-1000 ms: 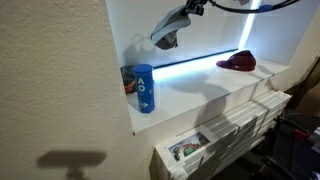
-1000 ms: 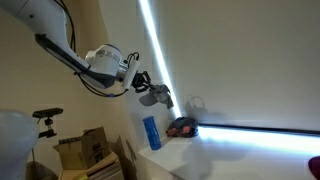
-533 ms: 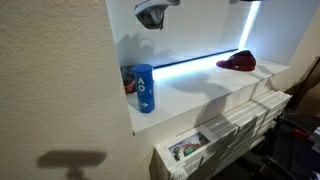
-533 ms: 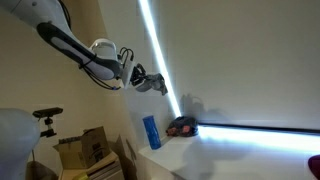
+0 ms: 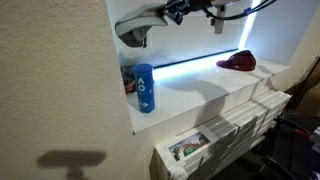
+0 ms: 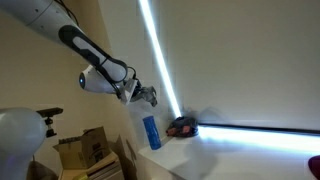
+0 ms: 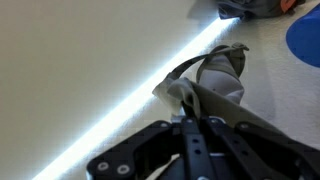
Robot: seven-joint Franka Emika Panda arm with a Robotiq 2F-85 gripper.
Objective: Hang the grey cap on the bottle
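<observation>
My gripper moves down toward the bottle's top (image 5: 144, 68) next and releases the fold over it, because the grey cap (image 5: 134, 29) still hangs in the air above the blue bottle.
A blue bottle (image 5: 144, 88) stands upright at the near end of a white shelf, also seen in an exterior view (image 6: 152, 132). My gripper (image 5: 166, 14) is shut on the grey cap (image 5: 134, 29), which hangs in the air above and slightly left of the bottle. In an exterior view the gripper (image 6: 143, 95) holds the cap (image 6: 150, 97) just above the bottle top. In the wrist view the cap (image 7: 218, 75) is pinched between my fingers (image 7: 187, 112), with the blue bottle top (image 7: 303, 40) at the right edge.
A dark red cap (image 5: 238, 62) lies further along the white shelf (image 5: 205, 95), also visible in an exterior view (image 6: 182, 126). A small dark grey-and-red object (image 5: 127, 80) sits behind the bottle. A bright light strip runs along the wall. Stacked white drawers (image 5: 230, 130) are below.
The gripper with the grey cap rose, then swung left and lower toward the bottle; the cap now hangs closer above the bottle.
</observation>
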